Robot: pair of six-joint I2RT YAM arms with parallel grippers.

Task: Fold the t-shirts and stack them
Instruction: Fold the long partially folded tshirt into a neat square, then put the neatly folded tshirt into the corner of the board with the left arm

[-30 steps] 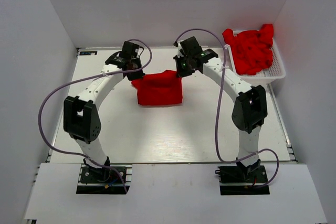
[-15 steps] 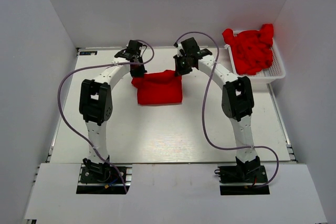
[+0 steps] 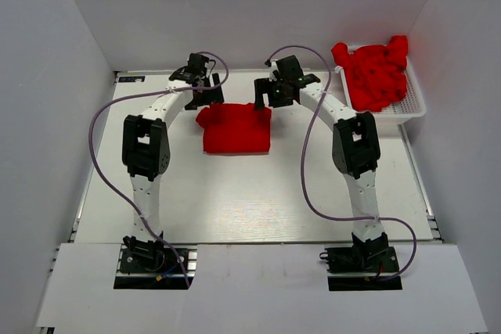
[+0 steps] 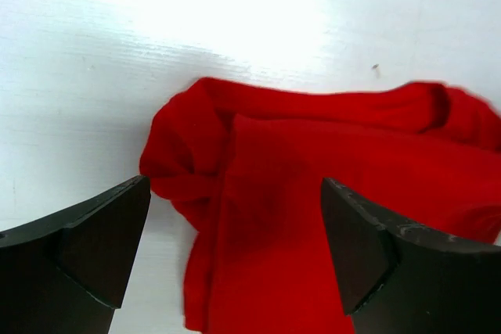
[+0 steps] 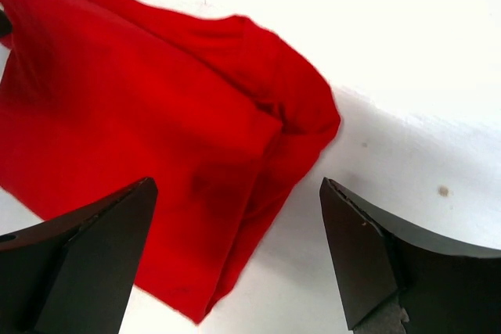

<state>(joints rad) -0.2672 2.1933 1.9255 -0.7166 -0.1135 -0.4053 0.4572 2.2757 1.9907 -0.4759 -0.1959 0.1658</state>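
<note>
The t-shirt's side edge (image 3: 205,123) (image 4: 213,228) by its crumpled corner is below my left gripper and back from it. My left gripper will lower and draw back onto that edge next.
A folded red t-shirt (image 3: 236,128) lies flat on the white table, at the back middle. My left gripper (image 3: 210,87) hovers open just above its far left corner, and in the left wrist view the cloth (image 4: 313,209) lies below, between the spread fingers (image 4: 94,240). My right gripper (image 3: 268,93) hovers open above the far right corner; the right wrist view shows that corner (image 5: 156,146) loose on the table under the fingers (image 5: 376,256). More red t-shirts (image 3: 376,72) are heaped in the white basket (image 3: 415,107).
The white basket sits at the back right, against the right wall. White walls close the table on the left, back and right. Purple cables loop from both arms over the table (image 3: 250,193).
Both grippers have opened and let go of the shirt's far corners. The raised far edge has dropped flat, and both grippers have drawn back a little.
</note>
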